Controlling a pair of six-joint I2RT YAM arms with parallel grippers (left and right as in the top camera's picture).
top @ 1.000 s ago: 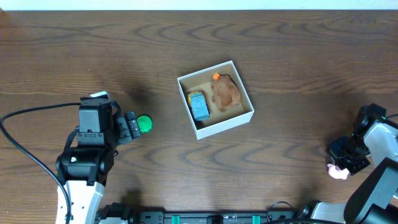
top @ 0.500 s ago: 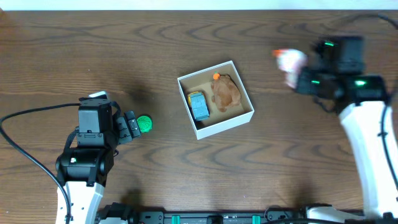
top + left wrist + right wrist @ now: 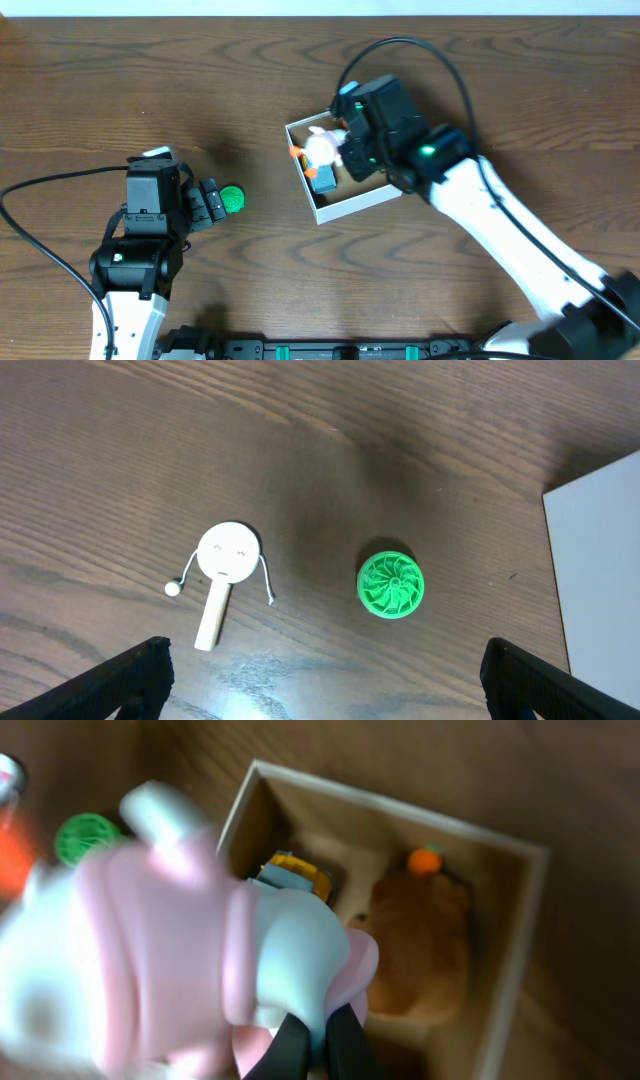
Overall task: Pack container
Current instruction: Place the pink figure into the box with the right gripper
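Observation:
I should next ease my right gripper outward over the container's far part [image 3: 319, 126] and release the pink and white toy there, because the container's bare bottom shows beyond the blue toy [image 3: 323, 178].
The container [image 3: 352, 207] is a square white box with a brown inside, at the table's middle; it also shows in the right wrist view [image 3: 520, 950]. Inside lie a brown toy [image 3: 362, 158] with an orange spot [image 3: 425, 860] and a blue toy [image 3: 323, 178]. My right gripper [image 3: 335, 150] is shut on a pink and white toy [image 3: 200, 950] and holds it over the container's left part. My left gripper [image 3: 320, 680] is open and empty, at the left. A green round toy [image 3: 390, 581] lies just ahead of it.
A small white rattle drum with a face and a wooden handle [image 3: 226, 563] lies on the table left of the green toy. The container's white corner [image 3: 600, 550] shows at the right of the left wrist view. Dark wood table [image 3: 200, 80].
My right arm has swung from the right side of the table to over the container, carrying the pink and white toy. The left arm has not moved.

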